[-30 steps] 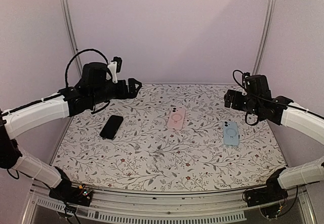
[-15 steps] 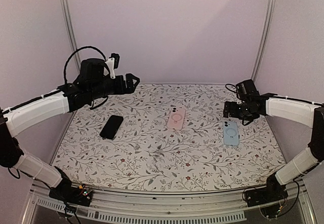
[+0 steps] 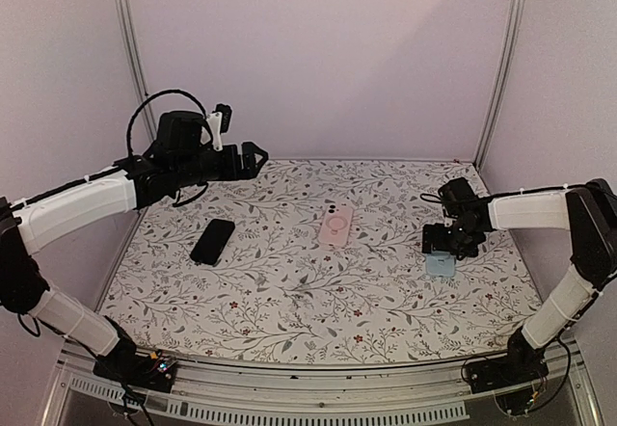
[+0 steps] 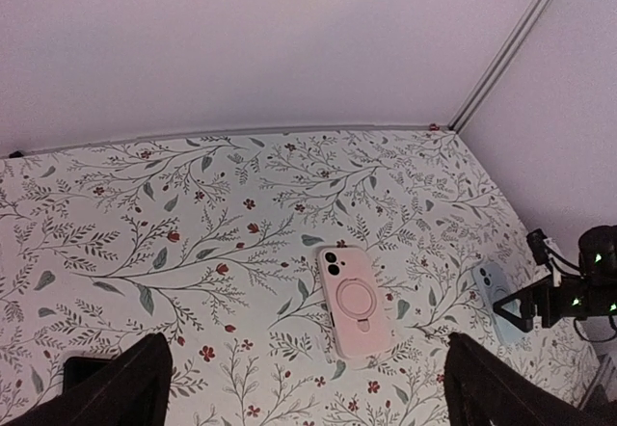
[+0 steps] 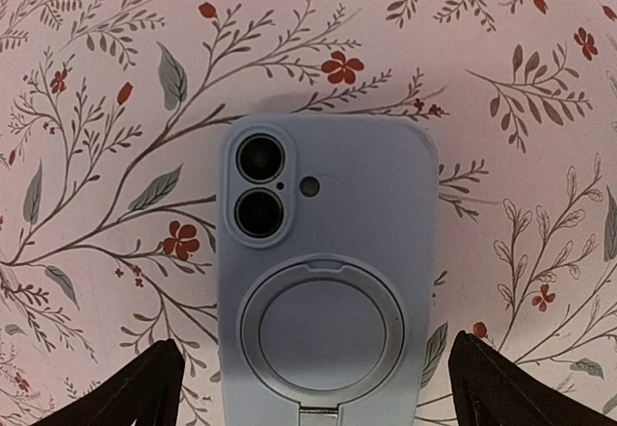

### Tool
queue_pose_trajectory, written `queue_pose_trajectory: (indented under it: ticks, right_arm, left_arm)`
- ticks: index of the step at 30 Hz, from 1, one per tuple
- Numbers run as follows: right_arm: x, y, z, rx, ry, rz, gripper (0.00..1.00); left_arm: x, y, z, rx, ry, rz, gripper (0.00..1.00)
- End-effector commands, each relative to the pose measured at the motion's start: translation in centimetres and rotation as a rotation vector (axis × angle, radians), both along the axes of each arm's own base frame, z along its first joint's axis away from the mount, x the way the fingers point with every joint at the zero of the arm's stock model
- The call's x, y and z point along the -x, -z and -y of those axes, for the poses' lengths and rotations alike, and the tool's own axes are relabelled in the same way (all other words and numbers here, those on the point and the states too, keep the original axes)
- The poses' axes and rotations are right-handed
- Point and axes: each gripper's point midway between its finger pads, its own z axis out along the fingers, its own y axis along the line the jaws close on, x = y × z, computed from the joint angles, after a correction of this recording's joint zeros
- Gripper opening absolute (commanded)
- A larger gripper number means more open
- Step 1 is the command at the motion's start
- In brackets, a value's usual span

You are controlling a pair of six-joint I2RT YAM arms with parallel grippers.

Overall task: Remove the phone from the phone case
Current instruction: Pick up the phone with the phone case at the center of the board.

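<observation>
I already have my open fingers across the width of the blue case (image 3: 442, 266), so next I need to move my right gripper down until they are on either side of it at its ring stand, and close.
A light blue phone case (image 5: 326, 272) with a ring stand lies back up on the floral table; camera lenses show through its cutout, so a phone sits inside. My right gripper (image 5: 313, 349) hangs just above it, open, one finger on either side of the case's width and not touching it. From above, the right gripper (image 3: 439, 243) covers the upper part of the blue case (image 3: 442, 266). A pink phone case (image 3: 335, 226) lies at the table's middle. My left gripper (image 3: 253, 159) is raised at the back left, open and empty, looking down on the pink case (image 4: 354, 301).
A bare black phone (image 3: 213, 241) lies face up on the left side of the table. Walls and metal posts (image 3: 127, 40) enclose the table on three sides. The right arm's cable (image 3: 436, 195) loops near its wrist.
The right arm has swung down and inward, bringing its open gripper from above the back right down over the blue case. The left gripper has shifted only slightly.
</observation>
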Motion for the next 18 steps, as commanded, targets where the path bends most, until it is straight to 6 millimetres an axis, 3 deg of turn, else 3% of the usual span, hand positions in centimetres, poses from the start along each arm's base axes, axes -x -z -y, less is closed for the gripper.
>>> queue_pose_trajectory:
  ticks: [1,18]
  right_arm:
    - [0.8,1.5,0.4,-0.001,0.026,-0.03,0.99]
    - [2.0,2.4,0.6,-0.02,0.049,-0.058,0.99]
  left_arm:
    - [-0.6,-0.4,-0.3,0.013,-0.01,-0.008,0.99]
    - [-1.4,0.4,-0.4,0.04,-0.027,-0.042,0.99]
